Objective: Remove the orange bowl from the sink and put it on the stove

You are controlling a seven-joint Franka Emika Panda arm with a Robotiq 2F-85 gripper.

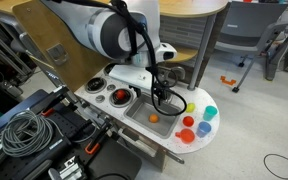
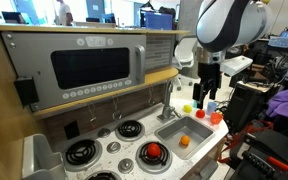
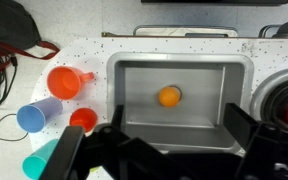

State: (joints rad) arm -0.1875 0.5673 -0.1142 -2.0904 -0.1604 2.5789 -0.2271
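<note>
The spread fingers of my gripper are still well above the sink, and the orange ball (image 2: 184, 141) (image 3: 169, 96) is below my gripper. I need to bring my gripper down into the grey sink and around the ball.
The orange ball (image 3: 169, 96) lies inside the grey sink (image 3: 134, 85), near the basin's middle; it also shows in both exterior views (image 1: 154, 118) (image 2: 183, 141). The stove (image 2: 109, 150) with black burners sits beside the sink (image 2: 196, 129), and a red round item (image 2: 153, 151) rests on one burner. My gripper (image 3: 172, 133) hangs open above the sink (image 1: 142, 112), fingers spread wide, holding nothing. It is above the orange ball and not touching it. In an exterior view the gripper (image 1: 162, 98) hovers over the basin.
Coloured cups stand on the white top beside the sink: orange-red (image 3: 66, 82), blue (image 3: 36, 116) and teal (image 3: 42, 160). A faucet (image 2: 168, 106) rises at the basin's back. A toy microwave (image 2: 89, 65) sits above the stove. Cables (image 1: 24, 130) lie nearby.
</note>
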